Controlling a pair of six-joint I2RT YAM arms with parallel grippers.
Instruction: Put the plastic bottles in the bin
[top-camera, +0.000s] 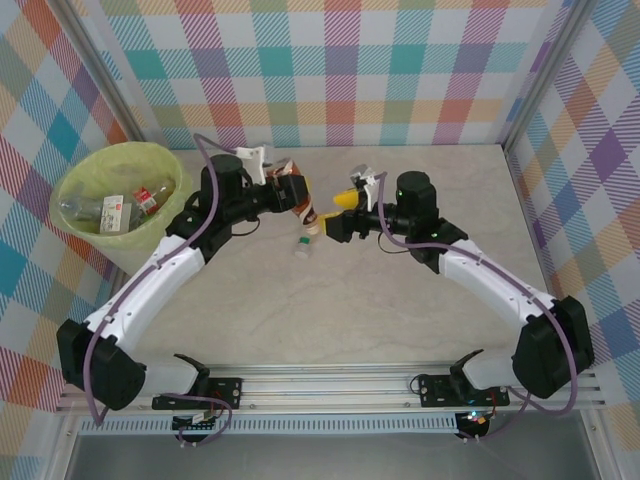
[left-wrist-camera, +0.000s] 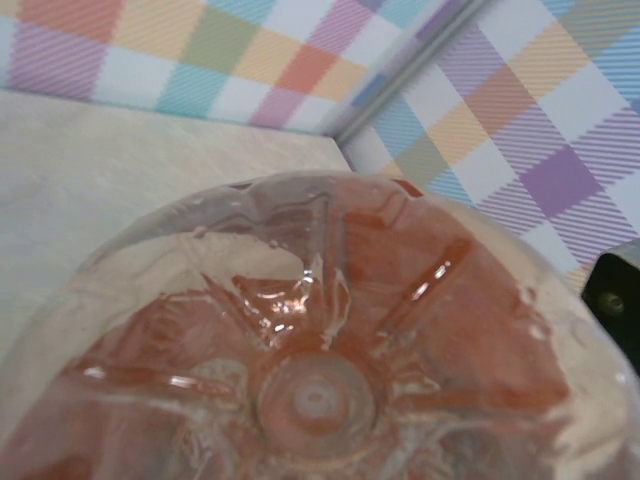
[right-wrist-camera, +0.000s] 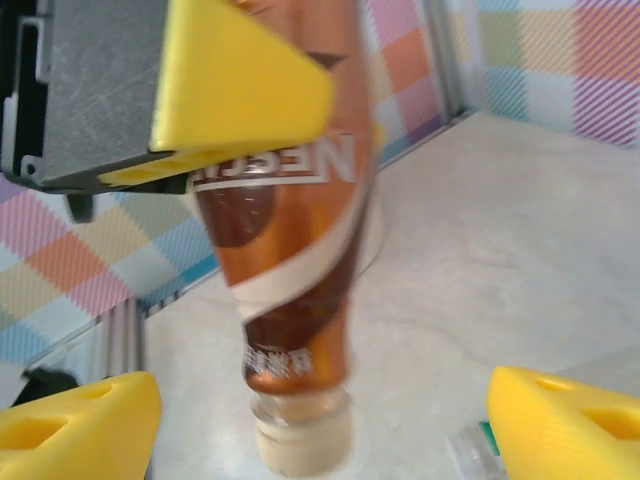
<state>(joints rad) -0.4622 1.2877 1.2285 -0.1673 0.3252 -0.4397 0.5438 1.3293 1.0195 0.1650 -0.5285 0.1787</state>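
Note:
I will next move my left gripper over the bin's opening (top-camera: 120, 198) and let go of the bottle, because the bin is behind my left gripper's wrist, away from my right gripper.
A clear plastic bottle with a brown and orange label (top-camera: 309, 211) hangs cap down over the middle of the table. My left gripper (top-camera: 298, 196) is shut on its upper body. Its ribbed base (left-wrist-camera: 320, 360) sits close against the left wrist camera. In the right wrist view the same bottle (right-wrist-camera: 300, 250) has a yellow left finger (right-wrist-camera: 240, 90) against it. My right gripper (top-camera: 330, 216) stands open just right of it, its yellow fingertips (right-wrist-camera: 75, 425) wide on either side of the cap. The bin (top-camera: 70, 180), lined with a yellow-green bag, stands far left.
Two bottles (top-camera: 120, 208) lie inside the bin. A small clear bottle with a green cap (top-camera: 301, 246) lies on the table just below the grippers, also seen in the right wrist view (right-wrist-camera: 468, 450). Checked walls close in the back and sides.

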